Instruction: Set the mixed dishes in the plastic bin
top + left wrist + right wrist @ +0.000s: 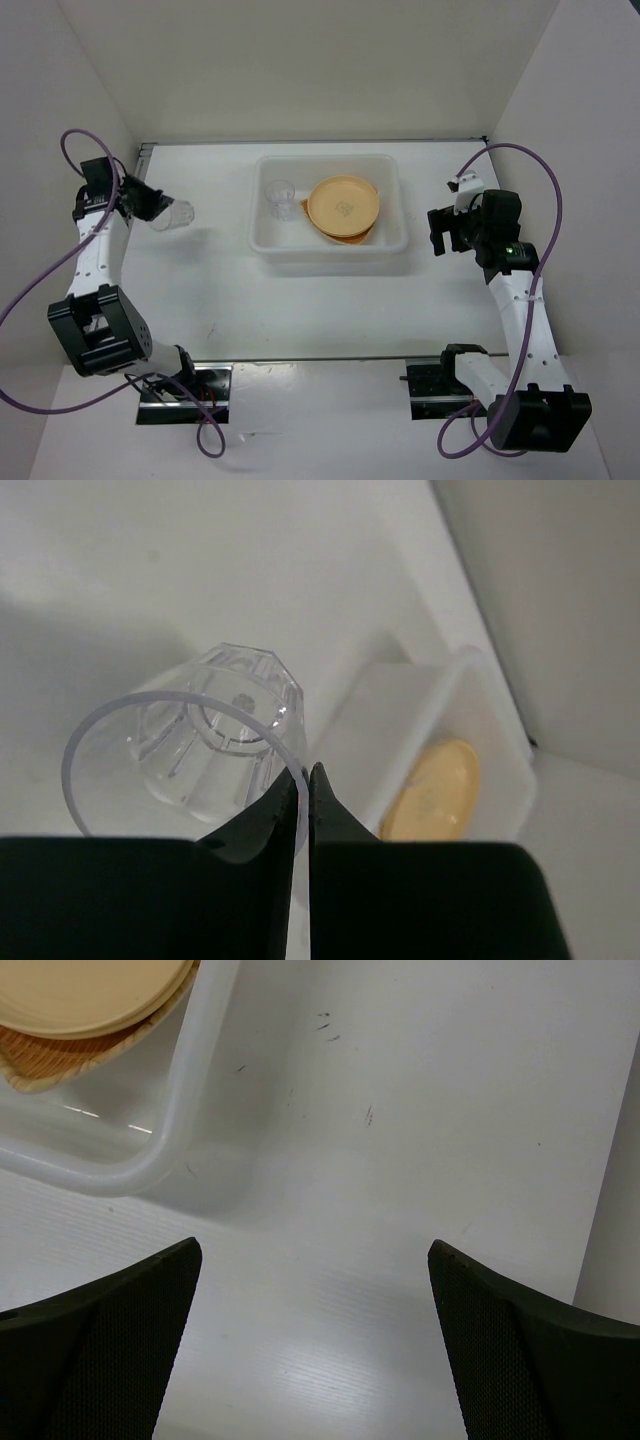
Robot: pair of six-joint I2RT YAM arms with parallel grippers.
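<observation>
My left gripper will swing over the bin's bottom on the upright cup's near side, tilting the fingers down, then lower and release the tipped cup's rim, since that part of the bottom is empty.
A clear cup [179, 214] [190, 760] is held on its side above the table, left of the plastic bin [262, 243]. My left gripper [156, 205] [303, 792] is shut on the cup's rim, one finger inside the mouth and one outside. In the bin a yellow-orange plate [343, 203] [438, 792] [90, 985] rests on the tan woven tray [55, 1068], and a second clear cup [280, 198] stands upright at the bin's left end. To the right of the bin, my right gripper [441, 236] [315, 1260] is open over bare table.
White walls enclose the table on the left, back and right. The bin's rounded corner [150, 1165] lies up and to the left of the right gripper's fingers. Purple cables loop off both arms.
</observation>
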